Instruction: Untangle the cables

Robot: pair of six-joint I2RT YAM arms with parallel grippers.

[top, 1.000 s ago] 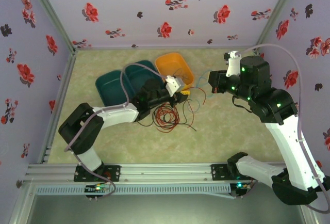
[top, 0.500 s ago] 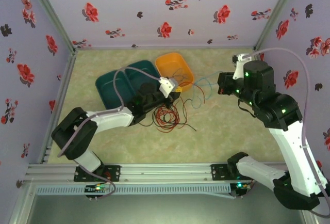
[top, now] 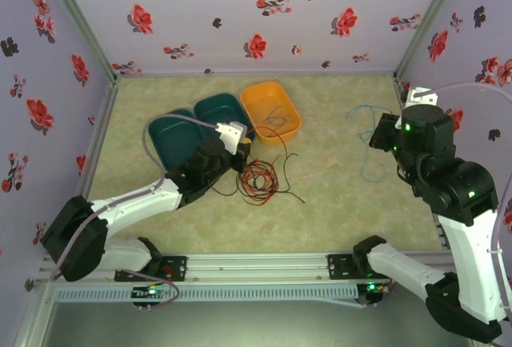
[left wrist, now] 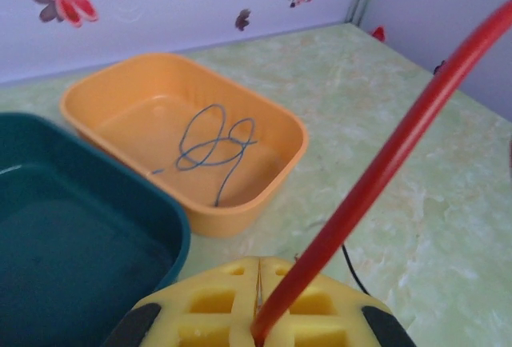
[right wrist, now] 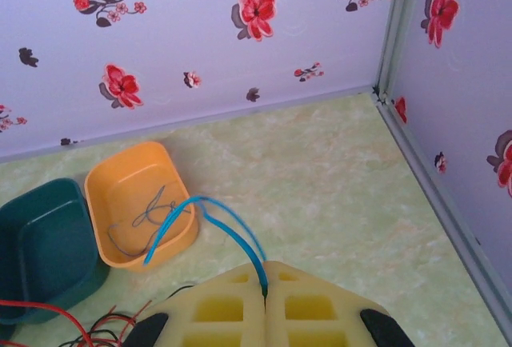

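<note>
My left gripper draws back next, tilting down over the tangle [top: 258, 179], which lies below it toward my base, and releases the red cable that still runs into it.
A tangle of red and black cables [top: 258, 179] lies on the table in front of the trays. My left gripper [top: 242, 152] sits at the tangle's upper left. In the left wrist view it [left wrist: 260, 315] is shut on a red cable [left wrist: 384, 163] that runs up to the right from between the yellow fingers. My right gripper [top: 376, 133] hangs at the far right, away from the tangle. It [right wrist: 265, 291] is shut on a blue cable [right wrist: 232, 227], which loops free in the air [top: 366, 159].
An orange tray [top: 264, 85] at the back holds a thin grey cable [left wrist: 212, 143]. Two teal trays [top: 172, 143] [top: 216, 111] stand to its left. The flowered walls close in on three sides, and the right wall is near my right arm.
My left gripper has shut on the red cable and drawn back to the left. My right arm has swung right, carrying the blue cable away from the tangle.
</note>
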